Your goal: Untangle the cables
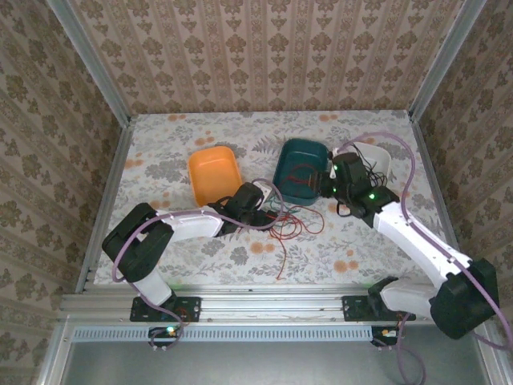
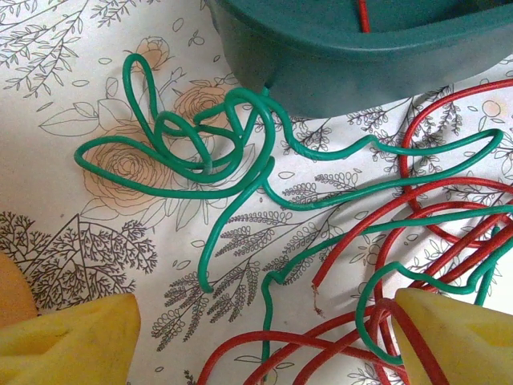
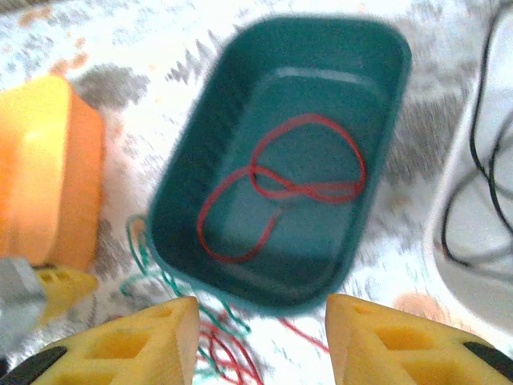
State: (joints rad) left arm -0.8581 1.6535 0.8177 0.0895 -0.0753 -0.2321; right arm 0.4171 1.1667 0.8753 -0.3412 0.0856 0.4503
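My right gripper will move back from the teal tray [image 1: 282, 178] next and go down onto the outlying red loop [image 1: 322, 220], because that bend is away from the tangle.
A tangle of red and green cables [image 1: 290, 223] lies on the flowered table in front of the teal tray [image 1: 282, 178]. My left gripper [image 1: 264, 207] hovers low at the tangle's left side. In the left wrist view the looped green cable [image 2: 200, 152] and the red cables [image 2: 449, 233] spread across the table. The left gripper [image 2: 264, 349] stands open, and strands lie loose between its yellow fingers [image 2: 72, 341]. My right gripper [image 3: 260, 345] is open above the teal tray [image 3: 192, 192], nothing between its fingers. One red cable [image 3: 280, 180] rests inside that tray.
An orange tray [image 1: 215, 172] stands left of the teal one. A white tray [image 1: 383, 154] at the right holds black cables [image 3: 481, 200]. The teal tray's wall [image 2: 345, 56] rises just beyond the green loops. Patterned walls enclose the table.
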